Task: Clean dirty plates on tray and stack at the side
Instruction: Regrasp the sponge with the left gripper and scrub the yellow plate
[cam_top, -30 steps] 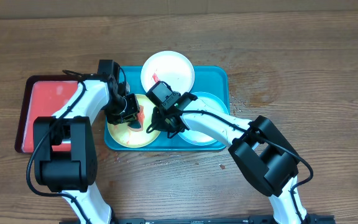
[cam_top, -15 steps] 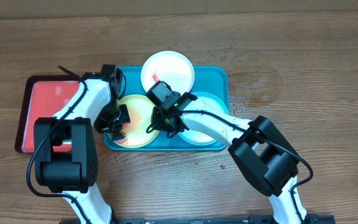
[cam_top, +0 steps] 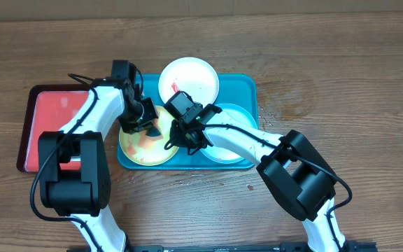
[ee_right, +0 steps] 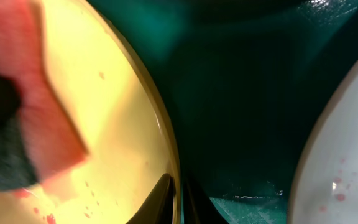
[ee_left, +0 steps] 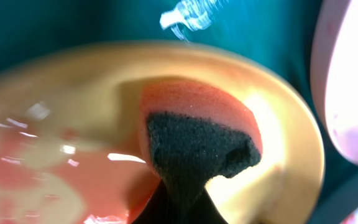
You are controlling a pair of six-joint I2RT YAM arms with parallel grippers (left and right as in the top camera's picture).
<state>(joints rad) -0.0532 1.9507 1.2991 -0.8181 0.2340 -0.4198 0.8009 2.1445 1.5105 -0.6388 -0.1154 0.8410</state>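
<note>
Clear tabletop [cam_top: 294, 85] beside the tray lies right of my right gripper in the overhead view, so next my right gripper needs to lift the plate across, lower and release it.
The teal tray [cam_top: 249, 87] holds three plates: white [cam_top: 189, 80] at the back, yellow-green [cam_top: 140, 145] at front left, light blue [cam_top: 233, 136] at front right. My left gripper [cam_top: 149, 124] is shut on an orange sponge with a dark scouring side [ee_left: 197, 143] and presses it on the yellow-green plate [ee_left: 278, 143], which has red smears. My right gripper [cam_top: 175, 140] is shut on that plate's right rim [ee_right: 166, 143], one finger on each side [ee_right: 178, 199]. The sponge also shows in the right wrist view [ee_right: 36, 112].
A smaller red tray [cam_top: 47, 126] lies left of the teal tray. A pale plate with red specks [ee_right: 347, 162] is at the right edge of the right wrist view. The right arm crosses over the tray's front half, and the left reaches in over its left edge. Small crumbs lie on the wooden table [cam_top: 306, 91].
My left gripper swept the sponge to the plate's left edge, then back to its upper right part. The red smear has spread thinner. The right gripper kept its hold on the rim.
</note>
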